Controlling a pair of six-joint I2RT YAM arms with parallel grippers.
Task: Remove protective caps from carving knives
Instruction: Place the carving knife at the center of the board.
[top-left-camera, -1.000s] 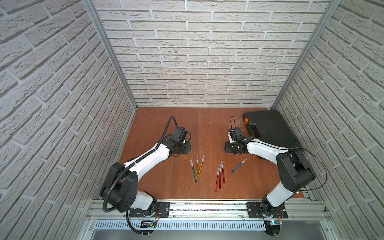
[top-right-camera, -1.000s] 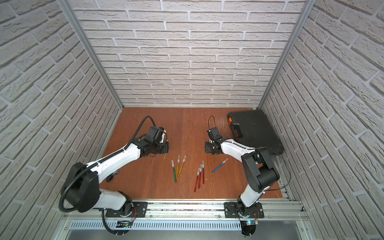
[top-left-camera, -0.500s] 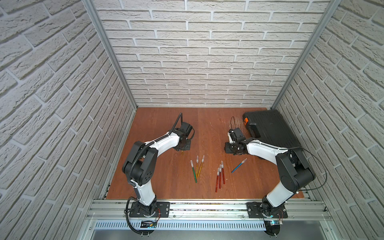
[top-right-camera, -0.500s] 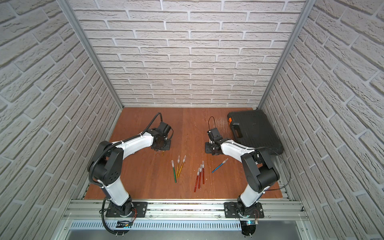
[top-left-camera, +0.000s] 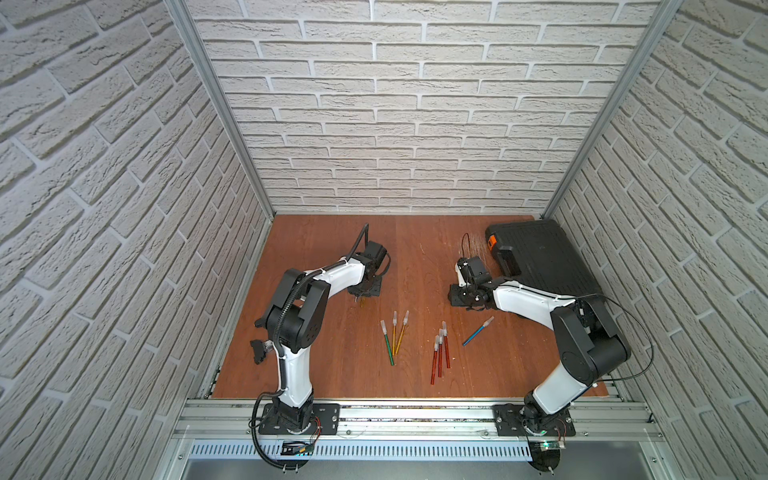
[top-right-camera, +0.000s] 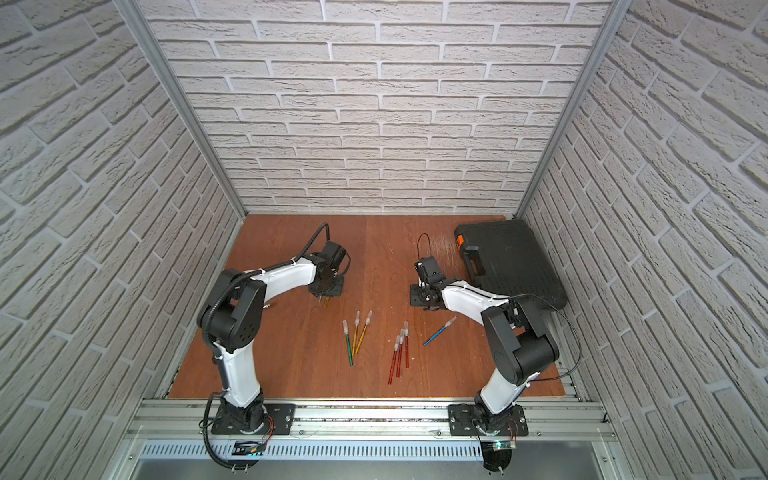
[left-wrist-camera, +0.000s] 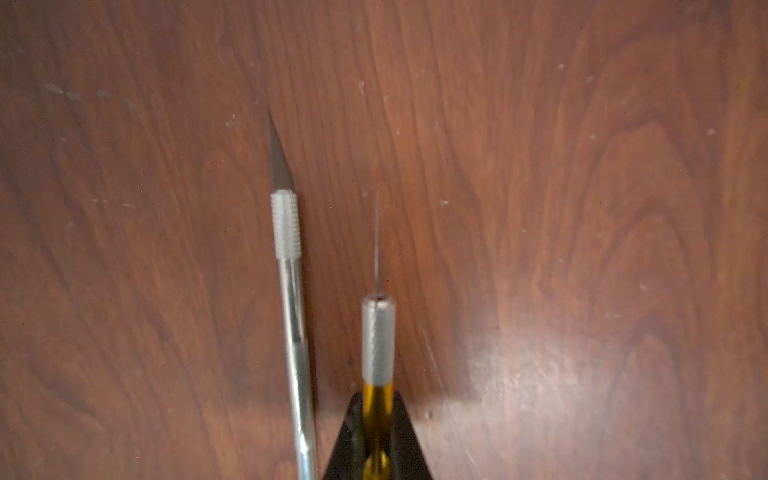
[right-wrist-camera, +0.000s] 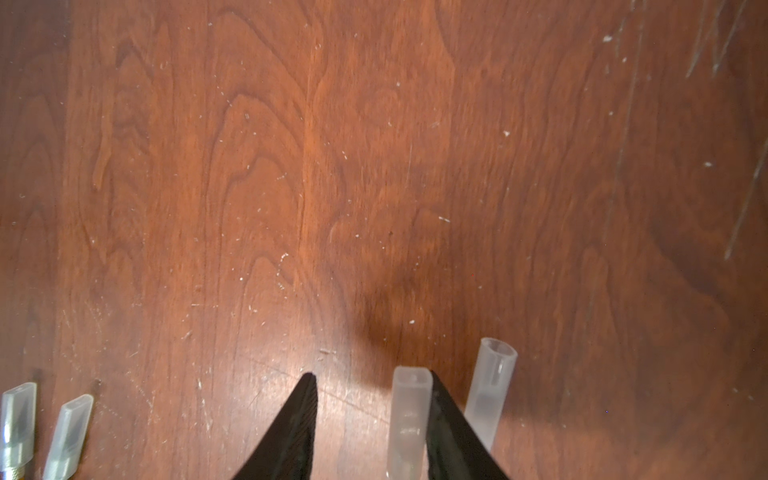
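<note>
I will next move my left gripper gently outward and release the gold knife (left-wrist-camera: 377, 340), its blade uncapped. The bare wood beside the silver carving knife is just outward.
My left gripper (left-wrist-camera: 377, 401) is shut on a gold carving knife (left-wrist-camera: 377, 340); its knurled collar and thin bare blade stick out past the fingertips. A silver carving knife (left-wrist-camera: 291, 311) with a bare blade lies on the wood beside it. In both top views this gripper (top-left-camera: 363, 296) sits low at the table's middle left. My right gripper (right-wrist-camera: 370, 399) is open and low over the table (top-left-camera: 460, 296). One loose protective cap (right-wrist-camera: 409, 415) lies between its fingers, against one of them, and another cap (right-wrist-camera: 490, 386) lies just outside.
Capped knives lie between the arms: a green one (top-left-camera: 387, 343) with two gold ones (top-left-camera: 401, 332), three red ones (top-left-camera: 440, 353) and a blue one (top-left-camera: 478, 331). A black case (top-left-camera: 540, 257) fills the back right corner. Brick walls enclose three sides.
The left arm's elbow has swung from out on the left near its base to further forward over the table, and its gripper shifted slightly right. The right arm has stayed still.
</note>
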